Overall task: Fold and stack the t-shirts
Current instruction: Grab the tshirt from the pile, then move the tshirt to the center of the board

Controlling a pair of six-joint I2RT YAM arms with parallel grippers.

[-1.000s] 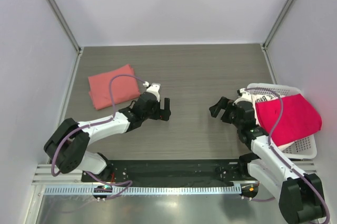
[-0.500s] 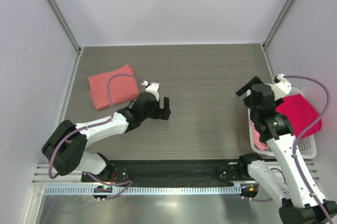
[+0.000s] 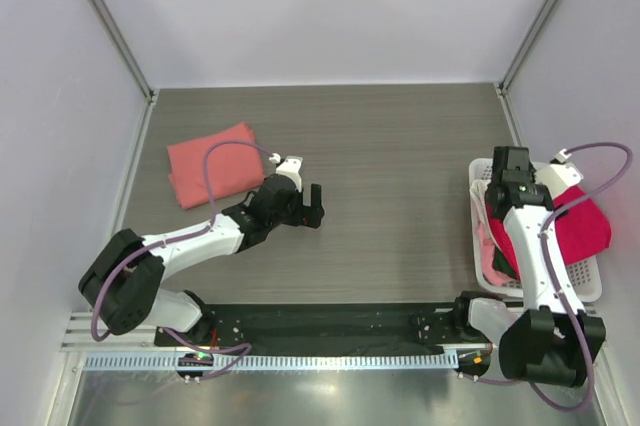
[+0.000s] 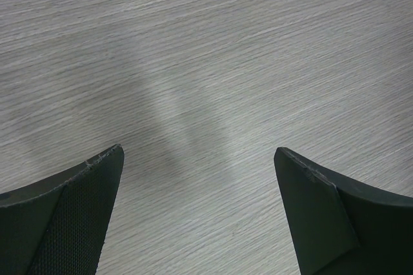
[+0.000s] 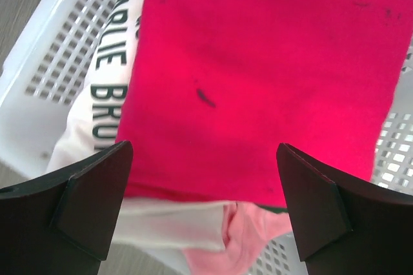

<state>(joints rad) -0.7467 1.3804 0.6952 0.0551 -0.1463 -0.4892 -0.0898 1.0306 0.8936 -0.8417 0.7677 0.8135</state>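
Next, my right gripper lowers its open fingers onto the crimson shirt's cloth [image 3: 497, 219] beside the white shirt's print, since the crimson shirt lies below, topmost in the basket [image 3: 590, 288].
A salmon-pink t-shirt [image 3: 212, 164] lies folded on the table at the left. A crimson-magenta t-shirt [image 3: 588, 228] lies on top in the white basket [image 3: 590, 288] at the right. In the right wrist view the crimson shirt [image 5: 258, 62] covers a white shirt with black print [image 5: 110, 75], and a pale pink cloth [image 5: 258, 239] shows below. My right gripper [image 3: 512, 170] hangs open and empty above the basket, its jaws wide over the crimson shirt [image 5: 203, 146]. My left gripper [image 3: 312, 208] is open and empty over bare table [image 4: 199, 159], right of the salmon shirt.
The basket's perforated wall [image 5: 58, 62] stands near the table's right edge. Grey wood-grain table [image 3: 380, 146] lies between the arms. White walls with metal posts close in the back and sides.
My right arm has swung from the middle of the table to the right and now hangs over the basket. The left arm has not moved.
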